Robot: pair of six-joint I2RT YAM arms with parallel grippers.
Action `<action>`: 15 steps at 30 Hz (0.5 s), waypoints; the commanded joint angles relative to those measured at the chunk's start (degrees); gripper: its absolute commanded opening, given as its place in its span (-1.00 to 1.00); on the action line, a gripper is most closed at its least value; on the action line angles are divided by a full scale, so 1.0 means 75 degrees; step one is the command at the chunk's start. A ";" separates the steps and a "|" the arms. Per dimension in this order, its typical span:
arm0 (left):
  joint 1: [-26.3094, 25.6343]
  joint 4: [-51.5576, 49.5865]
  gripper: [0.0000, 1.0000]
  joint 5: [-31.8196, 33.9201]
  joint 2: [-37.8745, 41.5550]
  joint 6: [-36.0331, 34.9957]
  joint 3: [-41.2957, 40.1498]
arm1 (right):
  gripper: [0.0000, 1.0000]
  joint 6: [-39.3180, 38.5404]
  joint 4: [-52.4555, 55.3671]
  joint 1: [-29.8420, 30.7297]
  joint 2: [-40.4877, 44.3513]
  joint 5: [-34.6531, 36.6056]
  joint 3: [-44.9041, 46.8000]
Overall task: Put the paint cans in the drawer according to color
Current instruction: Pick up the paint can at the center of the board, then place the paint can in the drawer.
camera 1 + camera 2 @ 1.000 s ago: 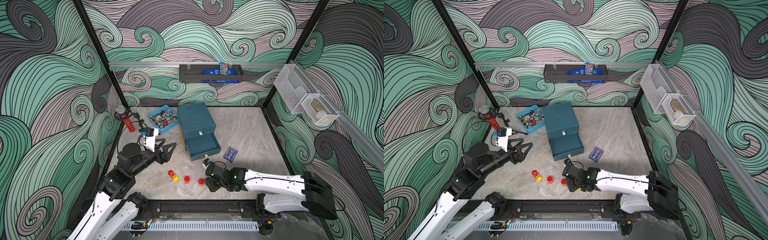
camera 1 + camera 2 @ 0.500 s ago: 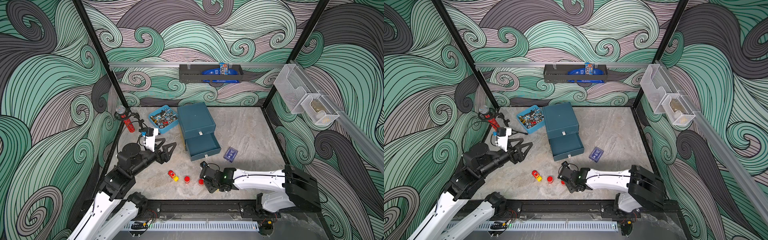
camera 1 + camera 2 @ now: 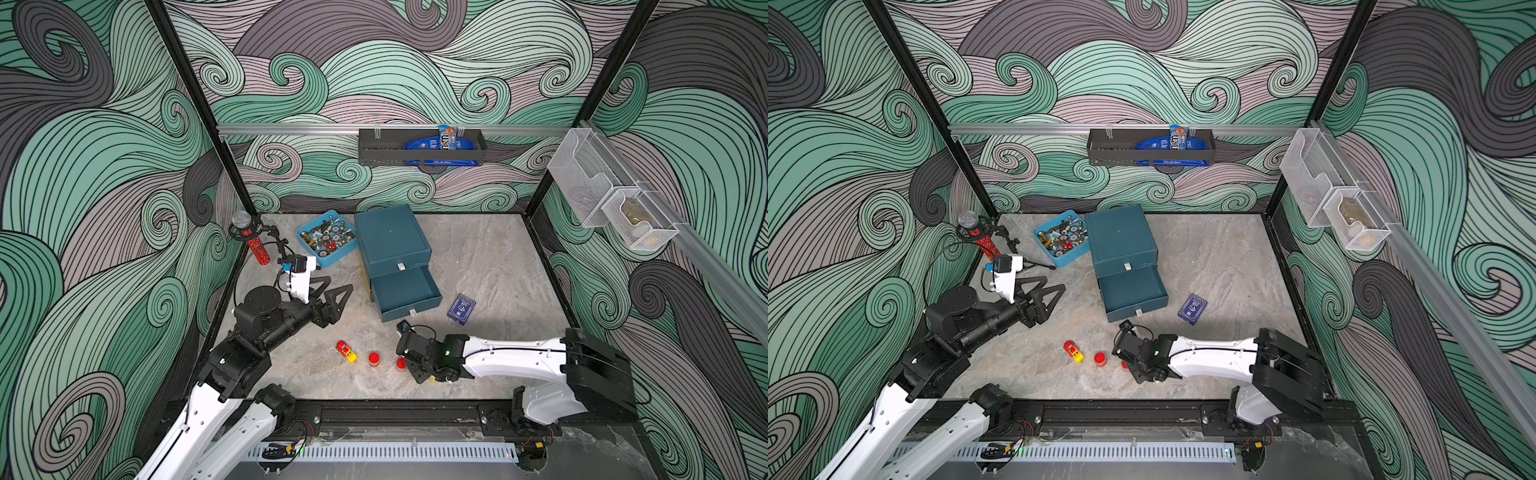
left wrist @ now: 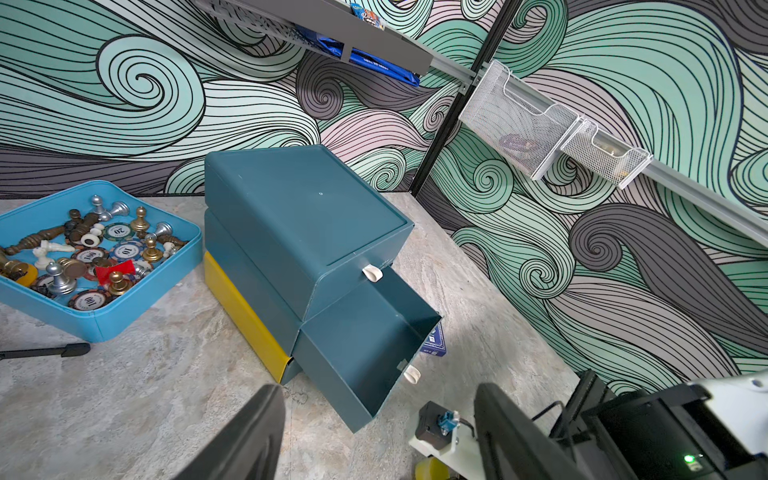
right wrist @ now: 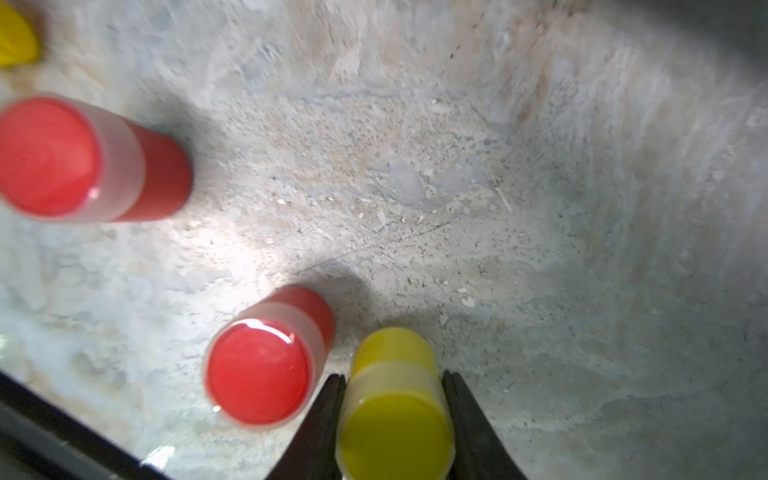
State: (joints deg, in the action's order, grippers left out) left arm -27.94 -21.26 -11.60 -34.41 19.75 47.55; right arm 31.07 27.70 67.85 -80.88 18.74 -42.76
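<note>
The yellow paint can in the robot's right gripper should next be lifted outward over the empty open drawer's end by the card deck and released, because the drawer lies outward.
The drawer (image 3: 390,241) is a dark teal cabinet at mid-table, and its middle drawer (image 3: 405,291) is pulled out and looks empty. Two red paint cans (image 3: 374,359) (image 3: 400,364) stand upright near the front edge. In the right wrist view my right gripper (image 5: 394,376) is shut on a yellow paint can (image 5: 395,399), which stands on the floor close beside the nearer red paint can (image 5: 266,365). My left gripper (image 3: 338,291) hovers open and empty to the left of the drawer. No magenta cans are in view.
A red-and-yellow toy car (image 3: 346,351) lies left of the red cans. A light-blue tray (image 3: 332,262) of chess pieces and chips sits against the cabinet's left side. A blue card deck (image 3: 461,308) lies right of the open drawer. A microphone (image 3: 251,239) stands at the back left.
My right gripper has shifted slightly left toward the red cans, and its jaws have closed onto the yellow can. The left arm has not moved.
</note>
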 commanded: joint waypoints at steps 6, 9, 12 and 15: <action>-0.0037 0.0161 0.50 0.0105 0.0008 0.0094 0.0217 | -0.81 0.0363 0.1642 -0.1415 0.1927 0.0655 -0.1921; -0.0046 0.0208 0.50 0.0109 0.0001 0.0121 0.0199 | -0.81 0.0163 0.1686 -0.2569 0.1347 0.0053 -0.2805; -0.0045 0.0245 0.50 0.0116 -0.0020 0.0119 0.0200 | -0.82 0.0142 0.1676 -0.3293 0.0424 -0.0402 -0.3415; -0.0036 0.0258 0.50 0.0151 -0.0024 0.0101 0.0234 | -0.84 0.0154 0.1676 -0.3575 -0.0365 -0.0574 -0.3812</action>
State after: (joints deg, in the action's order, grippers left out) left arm -27.94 -20.91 -11.09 -34.41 20.14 47.55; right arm 32.40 37.12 42.22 -79.11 17.80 -70.06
